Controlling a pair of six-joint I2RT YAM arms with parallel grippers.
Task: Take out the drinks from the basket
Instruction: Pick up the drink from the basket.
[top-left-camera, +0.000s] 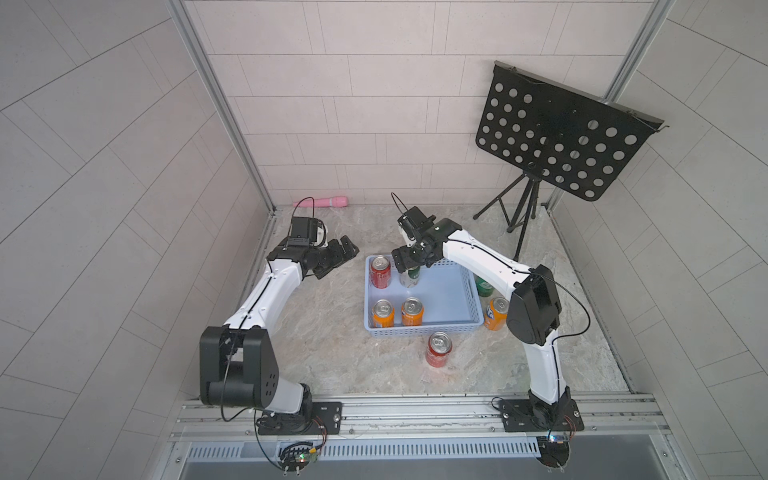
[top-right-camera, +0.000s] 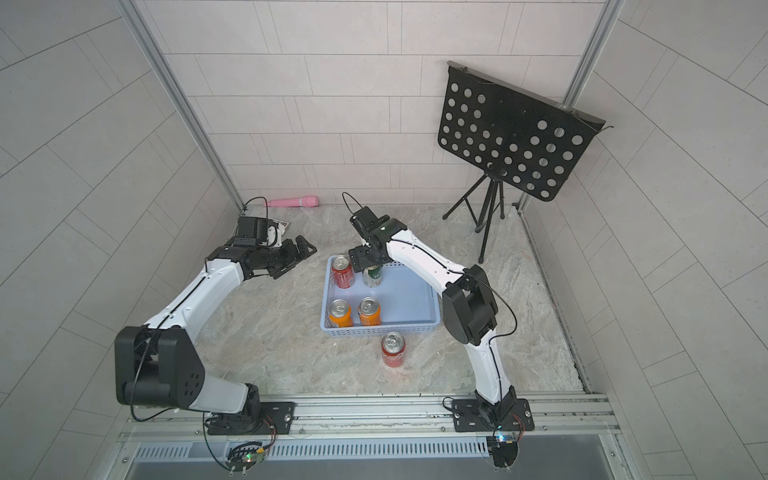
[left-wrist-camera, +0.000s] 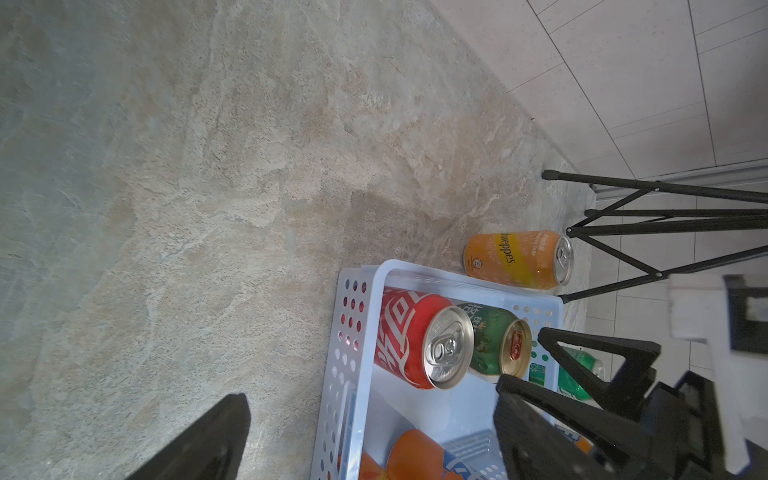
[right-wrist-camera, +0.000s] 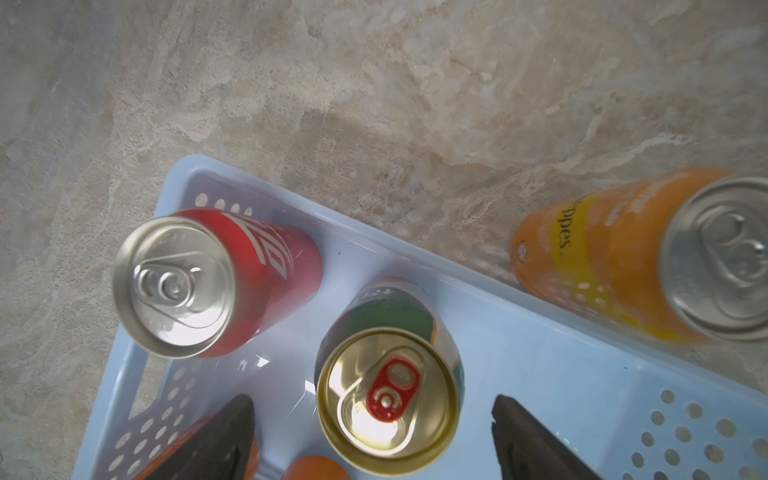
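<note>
The white-and-green can (top-left-camera: 409, 278) (right-wrist-camera: 389, 380) is below, its gold top between the open fingers. My right gripper will next lower them along both sides of the can and close.
The light-blue basket (top-left-camera: 424, 330) (top-right-camera: 382, 330) holds a red can (top-left-camera: 380, 272), a white-and-green can with a gold top (top-left-camera: 410, 277) (right-wrist-camera: 388, 399) and two orange cans (top-left-camera: 383, 313) (top-left-camera: 412, 311). My right gripper (top-left-camera: 409, 259) (right-wrist-camera: 372, 401) hovers open just above the gold-topped can, one finger on each side and neither touching it. To the left of the basket, above the floor, my left gripper (top-left-camera: 343, 259) (left-wrist-camera: 372, 390) is open and holds nothing. Outside the basket stand a red can (top-left-camera: 438, 349), an orange can (top-left-camera: 496, 313), a green can (top-left-camera: 484, 286) and another orange can (left-wrist-camera: 519, 259).
A black perforated music stand (top-left-camera: 561, 137) on a tripod (top-left-camera: 519, 216) stands at the back right. Against the back wall lies a pink object (top-left-camera: 322, 202). Tiled walls close in three sides, and a metal rail (top-left-camera: 415, 411) runs along the front.
</note>
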